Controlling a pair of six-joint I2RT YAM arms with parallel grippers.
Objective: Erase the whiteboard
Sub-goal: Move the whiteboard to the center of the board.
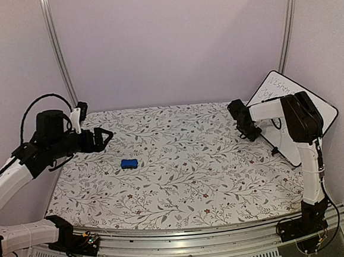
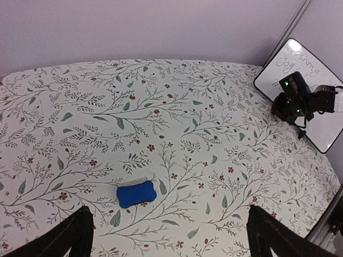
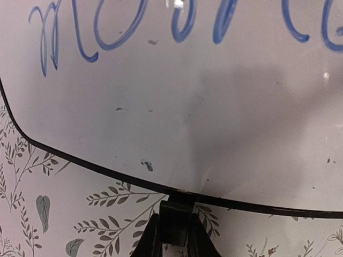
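The robot's right gripper needs to bring the slanted whiteboard to the left in the top view next, turn it straight and release its foot there, since the cloth's bare middle [image 1: 189, 156] lies there.
The whiteboard [image 1: 298, 103] leans tilted at the table's right edge, with handwriting near its top. It also shows in the left wrist view [image 2: 316, 80]. In the right wrist view the whiteboard [image 3: 177, 107] fills the frame, with blue writing. My right gripper [image 3: 174, 235] is shut on the board's small black foot [image 3: 174, 217] at its lower rim. In the top view the right gripper [image 1: 247, 125] is at the board's left edge. The blue eraser [image 1: 129, 163] lies on the cloth left of centre. My left gripper [image 1: 104, 137] is open and empty, up and left of the eraser [image 2: 136, 194].
The table carries a floral cloth [image 1: 187, 175]. Metal posts [image 1: 59, 54] stand at the back corners against plain walls. A metal rail [image 1: 187, 246] runs along the near edge.
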